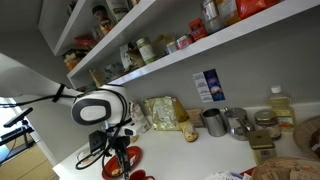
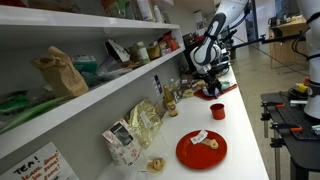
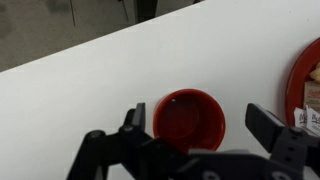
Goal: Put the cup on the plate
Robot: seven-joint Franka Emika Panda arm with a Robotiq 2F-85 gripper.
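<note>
I should lower my gripper astride the cup's rim facing away from the plate and close there, as the red cup [image 2: 217, 111] is standing upright with its opening open below.
In the wrist view the small red cup [image 3: 188, 117] stands upright on the white counter, seen from above. My gripper [image 3: 198, 114] is open above the counter, not touching the cup. The red plate [image 3: 306, 82], with pale patches on its face, shows at the right edge. In an exterior view the cup [image 2: 217, 111] stands on the counter between my gripper [image 2: 212, 84] and the plate [image 2: 201, 149]. My gripper [image 1: 118, 160] also hangs low over the counter in an exterior view.
Another red object [image 2: 213, 94] lies on the counter below my gripper. Wall shelves [image 2: 90, 85] hold packets and jars. Grey metal mugs [image 1: 214, 122], a bottle [image 1: 280, 105] and yellow packets [image 1: 162, 112] line the back of the counter. The counter edge [image 2: 250, 130] runs along one side.
</note>
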